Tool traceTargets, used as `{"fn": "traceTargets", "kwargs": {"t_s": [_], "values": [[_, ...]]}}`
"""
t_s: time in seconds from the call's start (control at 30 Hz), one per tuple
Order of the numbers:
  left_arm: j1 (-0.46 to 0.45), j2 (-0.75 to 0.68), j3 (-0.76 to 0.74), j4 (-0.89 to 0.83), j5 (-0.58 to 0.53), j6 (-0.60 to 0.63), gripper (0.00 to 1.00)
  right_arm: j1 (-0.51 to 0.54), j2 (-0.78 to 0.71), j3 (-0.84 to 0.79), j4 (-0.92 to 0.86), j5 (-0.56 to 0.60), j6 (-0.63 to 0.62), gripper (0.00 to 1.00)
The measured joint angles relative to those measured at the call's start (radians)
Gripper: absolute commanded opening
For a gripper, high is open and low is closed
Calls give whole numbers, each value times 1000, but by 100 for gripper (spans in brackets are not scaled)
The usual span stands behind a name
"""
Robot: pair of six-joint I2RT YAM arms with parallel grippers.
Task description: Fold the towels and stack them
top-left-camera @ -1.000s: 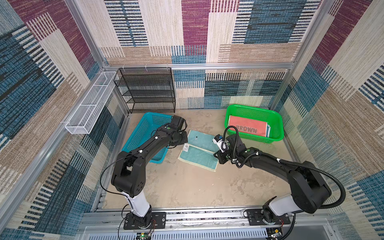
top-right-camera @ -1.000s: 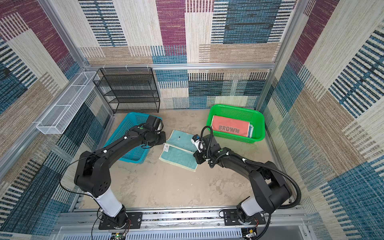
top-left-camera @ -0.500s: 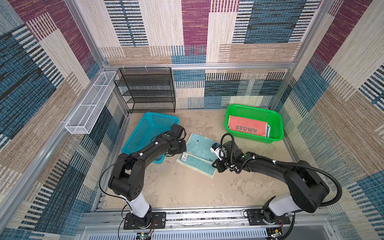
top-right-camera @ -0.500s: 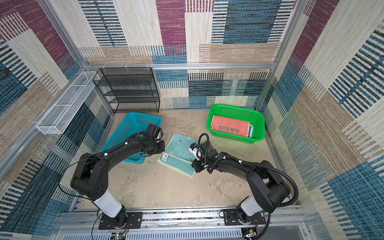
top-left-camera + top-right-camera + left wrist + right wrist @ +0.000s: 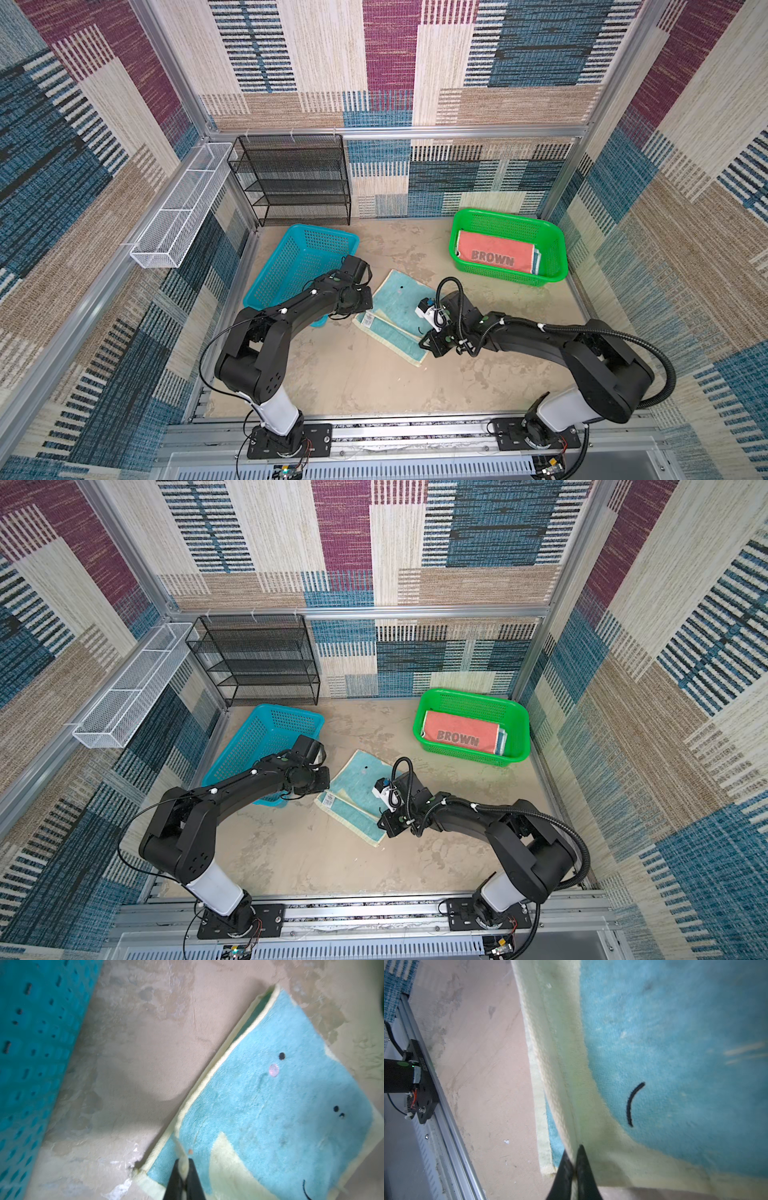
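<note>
My right gripper draws back over the lower part's near corner (image 5: 417, 360) (image 5: 548, 1164) next and releases the cream border, as that uncovered corner lies back from the gripper.
A blue towel (image 5: 397, 297) (image 5: 359, 777) with a cream border and a rabbit face lies on the floor between both arms, its upper layer doubled over a lower strip (image 5: 390, 336). My left gripper (image 5: 368, 309) (image 5: 327, 786) (image 5: 184, 1160) is shut on a cream fold at the towel's left edge. My right gripper (image 5: 424, 343) (image 5: 383, 825) (image 5: 574, 1150) is shut on the cream border at the right edge. A folded coral towel (image 5: 494, 257) (image 5: 459, 737) lettered BROWN lies in the green basket (image 5: 507, 216) (image 5: 469, 696), with a blue towel edge (image 5: 537, 262) showing under it.
A blue basket (image 5: 299, 266) (image 5: 266, 737) (image 5: 31, 1064) stands tilted by the left arm's elbow side. A black mesh rack (image 5: 291, 178) stands at the back wall and a white wire tray (image 5: 178, 208) hangs on the left wall. The aluminium rail (image 5: 446, 1136) runs along the front.
Both grippers have moved toward the front, drawing the towel's upper layer over the lower one. The towel has slid and turned a little with them.
</note>
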Motion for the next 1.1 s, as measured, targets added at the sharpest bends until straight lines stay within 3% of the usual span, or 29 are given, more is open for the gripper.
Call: {"fn": "traceTargets", "kwargs": {"t_s": [0.23,0.43,0.53,0.6,0.67,0.73,0.9,1.0,1.1], "values": [[0,-53,34,-11,-7,8,0,15,-55,-7,8,-35,0,3],[-1,-69,-4,-25,-26,8,0,54,-17,-38,72,-81,8,6],[0,-51,-19,-26,-36,8,0,73,33,-42,104,-100,22,14],[0,-29,-23,-23,-54,8,2,84,66,-42,121,-119,29,24],[2,-11,-23,-19,-79,7,15,92,98,-42,124,-134,35,31],[3,-5,-24,-16,-98,7,38,95,112,-41,129,-156,40,44],[2,-40,-37,-10,-119,9,64,97,97,-40,138,-174,41,49],[2,-98,-47,-5,-126,16,74,97,60,-32,132,-156,40,50],[2,-156,-59,3,-127,32,76,94,15,-15,123,-89,42,50]]}}
